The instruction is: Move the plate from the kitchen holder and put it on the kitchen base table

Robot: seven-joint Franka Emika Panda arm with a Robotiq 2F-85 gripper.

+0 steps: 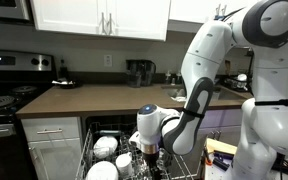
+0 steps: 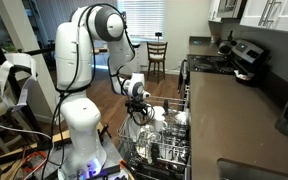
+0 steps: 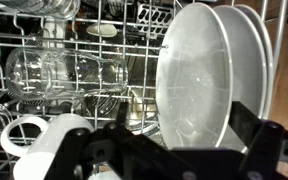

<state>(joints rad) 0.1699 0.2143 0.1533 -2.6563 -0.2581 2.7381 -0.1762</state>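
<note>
My gripper will next stay low over the holder and close its open fingers onto the front plate's rim [image 3: 224,122], because they are already on either side of it.
Three white plates stand upright between the tines of the pale grey wire rack [image 3: 104,45]. The front plate [image 3: 199,75] fills the right half of the wrist view, and a second plate [image 3: 256,50] leans right behind it. My gripper [image 3: 179,135] is open, its dark fingers [image 3: 249,128] standing on either side of the front plate's lower edge, apart from it. In both exterior views the gripper [image 1: 149,150] [image 2: 139,108] hangs low over the pulled-out rack [image 1: 187,166] [image 2: 164,152]. The brown kitchen counter [image 1: 104,98] [image 2: 246,120] runs above the rack.
Clear glasses [image 3: 74,70] lie in the rack left of the plates, with a white mug [image 3: 29,135] below them. More white dishes [image 1: 104,147] sit at the rack's other end. A black stove [image 1: 4,92] and a coffee maker [image 1: 139,72] stand by the counter.
</note>
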